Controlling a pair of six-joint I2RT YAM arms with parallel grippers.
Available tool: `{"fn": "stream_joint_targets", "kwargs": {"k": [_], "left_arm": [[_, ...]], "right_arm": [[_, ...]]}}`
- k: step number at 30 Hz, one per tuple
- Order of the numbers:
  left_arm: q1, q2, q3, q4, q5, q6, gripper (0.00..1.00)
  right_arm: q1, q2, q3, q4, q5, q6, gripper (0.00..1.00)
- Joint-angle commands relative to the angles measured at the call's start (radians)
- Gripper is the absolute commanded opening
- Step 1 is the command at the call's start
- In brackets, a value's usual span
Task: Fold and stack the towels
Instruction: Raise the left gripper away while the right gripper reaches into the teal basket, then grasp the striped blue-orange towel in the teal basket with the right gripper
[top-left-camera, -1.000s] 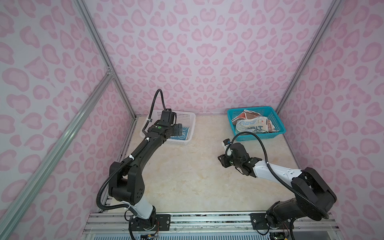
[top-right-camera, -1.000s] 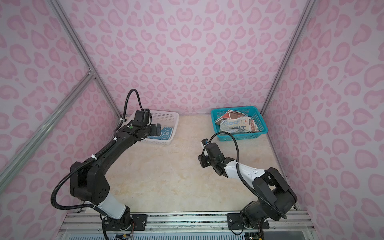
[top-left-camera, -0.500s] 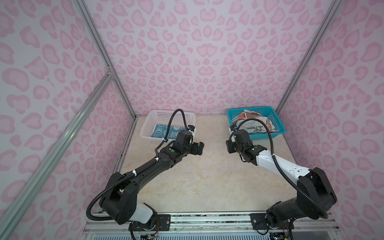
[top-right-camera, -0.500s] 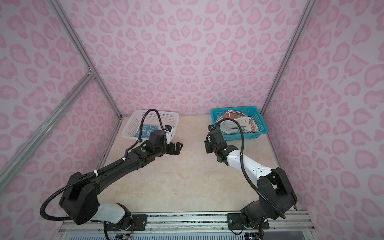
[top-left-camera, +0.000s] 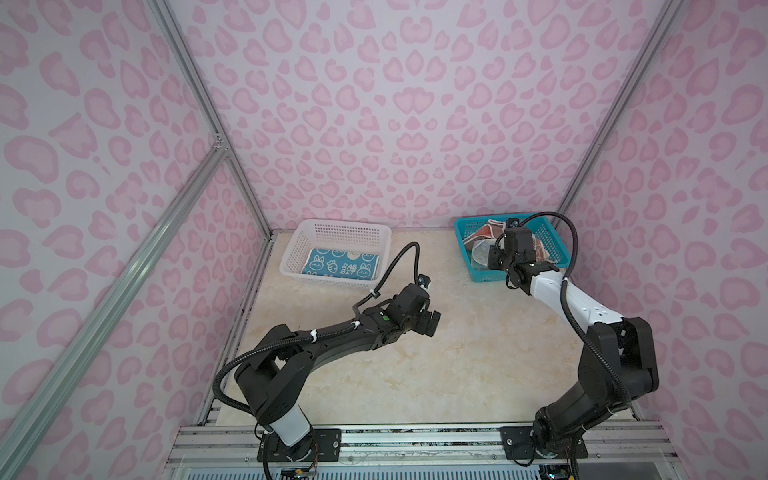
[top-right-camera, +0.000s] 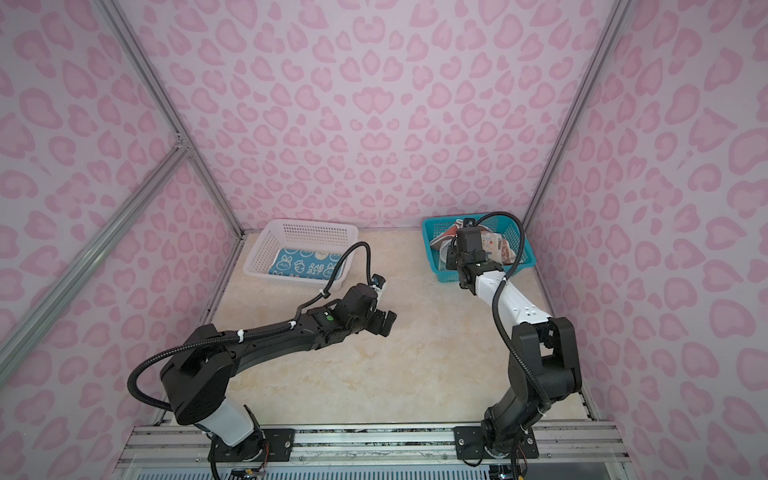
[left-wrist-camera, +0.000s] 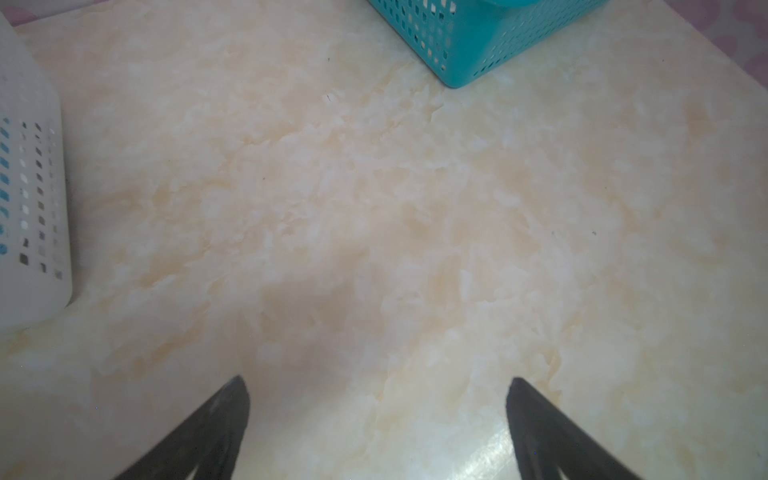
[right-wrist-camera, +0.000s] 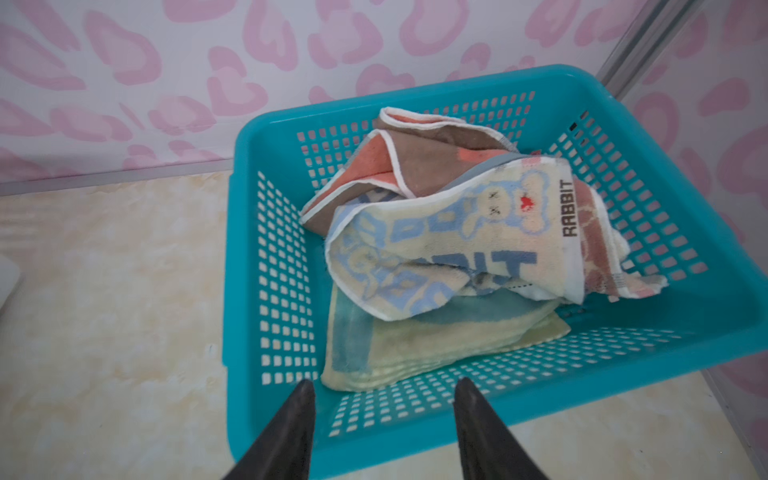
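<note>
The pale-yellow towel's far edge (top-left-camera: 481, 241) (right-wrist-camera: 380, 211) is uppermost in the pile, outward of and below my right gripper, which will next reach outward and down and close on it.
A blue towel with white rabbits (top-left-camera: 343, 266) lies folded flat in the white basket (top-left-camera: 345, 232). Other towels sit crumpled in the teal basket (right-wrist-camera: 415, 83): a pale-yellow one with blue letters (right-wrist-camera: 449, 237) on top, an orange-brown one with white edging (right-wrist-camera: 415, 166) behind it, and a teal and pale-yellow one (right-wrist-camera: 415, 345) underneath. My right gripper (right-wrist-camera: 385, 380) hovers open over the teal basket's near wall, holding nothing. My left gripper (left-wrist-camera: 376, 378) hangs wide open and empty over the bare table (left-wrist-camera: 374, 208), in front of the white basket in both top views.
Pink patterned walls with metal corner posts close in the cell on three sides. The white basket (top-right-camera: 307, 237) stands at the back left and the teal basket (top-right-camera: 436, 249) at the back right. Marble-look table (top-left-camera: 436, 353) lies between the arms.
My left arm has pulled back out of the white basket to the middle of the table, leaving the blue towel inside. My right arm has swung from mid-table up to the teal basket.
</note>
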Motion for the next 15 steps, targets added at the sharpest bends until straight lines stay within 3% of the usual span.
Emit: {"fn": "stream_joint_targets", "kwargs": {"k": [1, 11, 15], "left_arm": [[-0.019, 0.017, 0.011, 0.009, -0.037, 0.020, 0.98], [-0.026, -0.007, -0.023, 0.070, -0.088, 0.018, 0.98], [-0.026, -0.024, -0.046, 0.077, -0.123, 0.025, 0.98]], "right_arm": [[-0.040, 0.053, 0.041, -0.018, 0.038, 0.027, 0.54], [-0.114, 0.288, 0.225, 0.089, -0.200, 0.139, 0.55], [-0.114, 0.371, 0.278, 0.172, -0.221, 0.223, 0.58]]}}
